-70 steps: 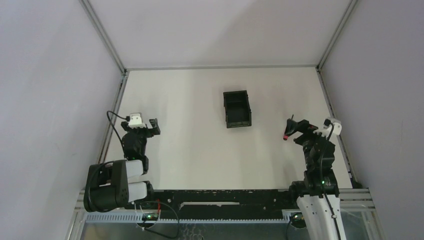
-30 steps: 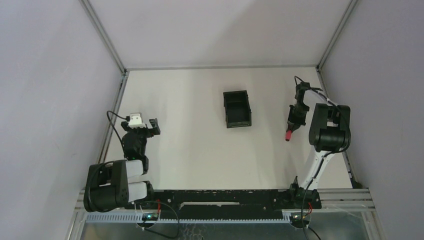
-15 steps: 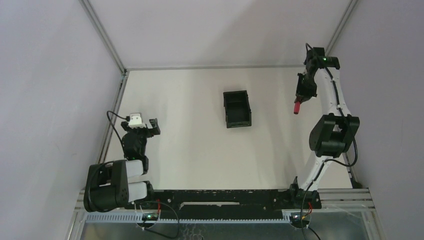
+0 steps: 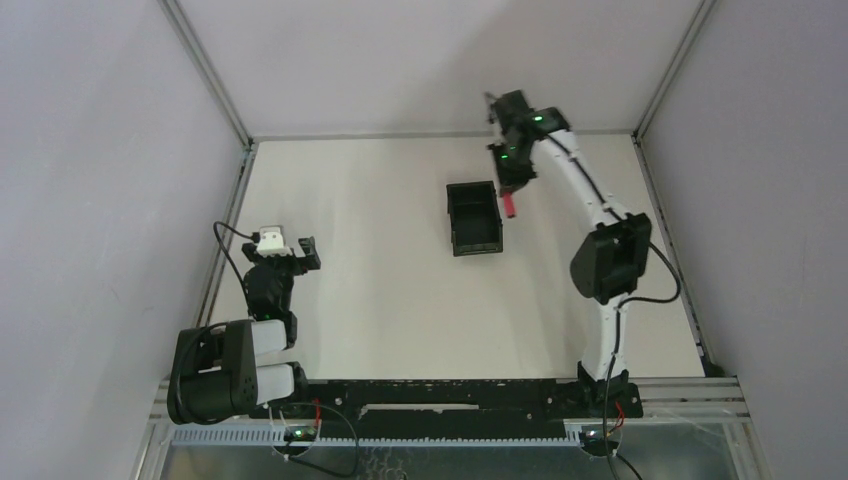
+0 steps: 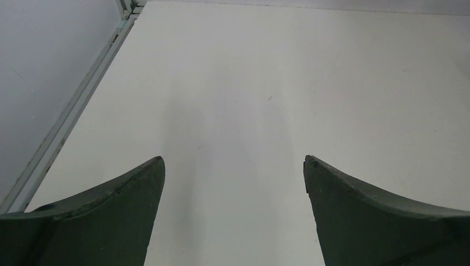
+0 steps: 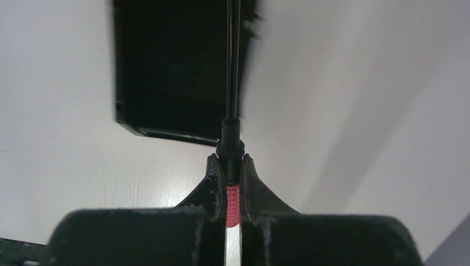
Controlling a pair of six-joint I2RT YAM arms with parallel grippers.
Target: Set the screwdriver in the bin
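Note:
The right gripper carries the screwdriver to the left in the top view next, down inside the open bin, and releases it.
My right gripper hangs at the far middle of the table, just off the right wall of the black bin, and it is shut on the screwdriver. In the right wrist view its red handle is pinched between the fingers, right gripper, and the thin dark shaft points out across the bin, whose image is blurred. My left gripper rests low at the left side, open; in the left wrist view, left gripper, only bare table lies between its fingers.
Aluminium frame rails edge the white table at the back and both sides, with grey walls beyond. The left rail runs close beside my left gripper. The arm bases and a black cable track sit along the near edge.
My right arm has swung from the right side to the far edge and then leftward, carrying the screwdriver up beside the bin. The left arm has stayed still.

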